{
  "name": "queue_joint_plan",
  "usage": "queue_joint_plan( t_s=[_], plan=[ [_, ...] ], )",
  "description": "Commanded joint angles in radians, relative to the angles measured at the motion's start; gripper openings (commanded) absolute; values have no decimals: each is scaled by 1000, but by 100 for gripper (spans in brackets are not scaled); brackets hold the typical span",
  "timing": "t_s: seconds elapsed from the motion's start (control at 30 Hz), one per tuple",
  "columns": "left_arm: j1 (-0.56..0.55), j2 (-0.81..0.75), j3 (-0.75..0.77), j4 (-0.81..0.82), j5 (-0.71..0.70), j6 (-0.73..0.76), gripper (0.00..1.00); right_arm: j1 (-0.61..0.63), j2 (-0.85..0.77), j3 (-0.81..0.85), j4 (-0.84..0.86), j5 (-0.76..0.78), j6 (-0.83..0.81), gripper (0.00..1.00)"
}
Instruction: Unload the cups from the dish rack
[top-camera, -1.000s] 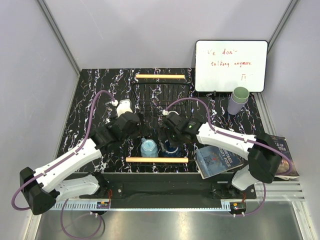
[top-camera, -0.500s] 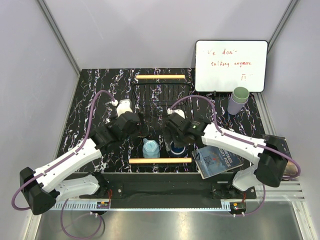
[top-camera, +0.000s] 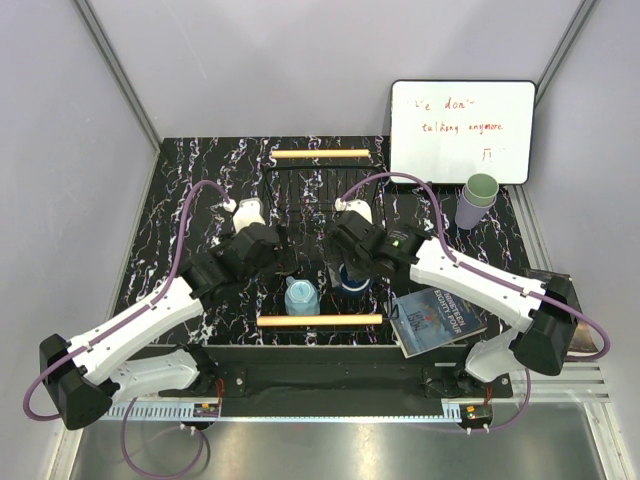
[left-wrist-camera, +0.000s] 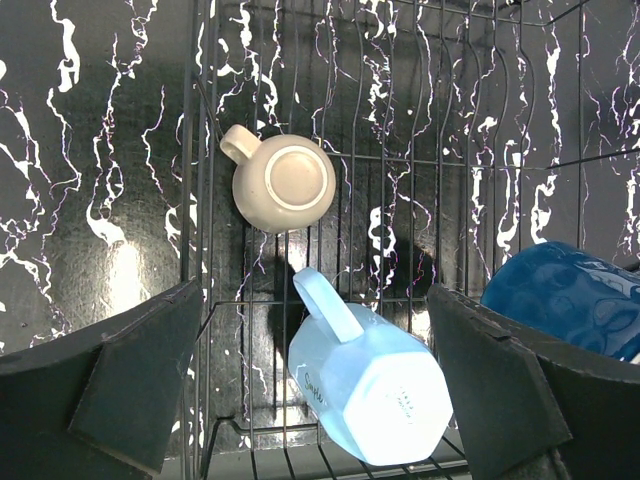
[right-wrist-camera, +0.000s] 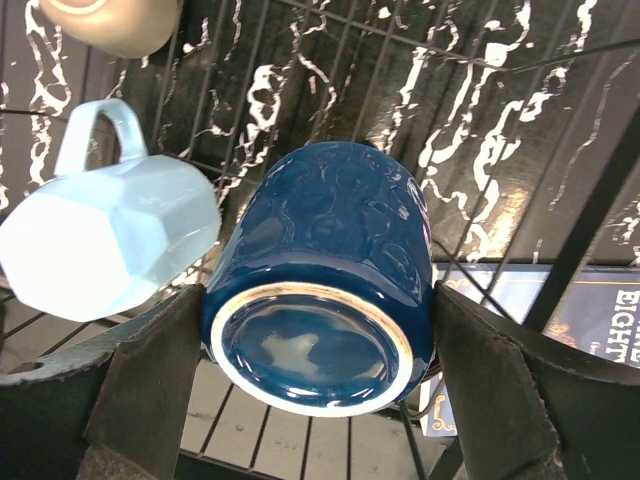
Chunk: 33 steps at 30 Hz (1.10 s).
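Note:
My right gripper's fingers are holding the navy mug's base, so my left gripper should next turn sideways, toward the right in the top view, onto the mug's end opposite its base.
The black wire dish rack (top-camera: 320, 153) lies mid-table, with a wooden bar at each end. My right gripper (top-camera: 351, 272) is shut on the dark navy mug (right-wrist-camera: 325, 290), its fingers pressed against both sides of the upturned base. The light blue mug (left-wrist-camera: 370, 385) lies tilted in the rack's near end, beside the navy mug (top-camera: 352, 280). My left gripper (left-wrist-camera: 320, 395) hangs open above it, fingers apart on either side and not touching. The beige mug (left-wrist-camera: 283, 188) sits upside down in the rack. The pale green tumbler (top-camera: 482, 186) is nested in the lavender tumbler (top-camera: 470, 212) on the table at right.
A white whiteboard (top-camera: 460, 130) leans at the back right, just behind the tumblers. A blue book (top-camera: 435, 320) lies right of the rack's near end, and another book (top-camera: 575, 305) lies by the right arm's base. The rack's near wooden bar (top-camera: 320, 320) lies below both grippers.
My right gripper has risen, carrying the navy mug. The left arm and the light blue mug have barely moved.

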Motion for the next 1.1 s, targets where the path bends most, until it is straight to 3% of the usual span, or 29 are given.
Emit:
queue_joint_plan(
  t_s=[0.0, 0.17, 0.3, 0.4, 0.63, 1.0, 1.07],
  plan=[
    [5, -11, 6, 62, 2, 0, 99, 3, -40, 86, 22, 93, -11, 0],
    [6, -32, 1, 103, 2, 6, 99, -26, -84, 223, 20, 145, -48, 0],
    [17, -81, -15, 174, 34, 10, 99, -129, -149, 246, 77, 69, -69, 0],
    [32, -120, -45, 246, 75, 6, 99, -255, -196, 186, 182, -118, -68, 0],
    [90, -235, -198, 517, 207, -18, 99, -332, -256, 27, 435, -450, -6, 0],
    [184, -347, -357, 795, 347, -87, 99, -416, -380, -194, 796, -688, 124, 0],
    [213, -350, -379, 839, 393, -124, 99, -448, -426, -283, 938, -720, 168, 0]
  ],
)
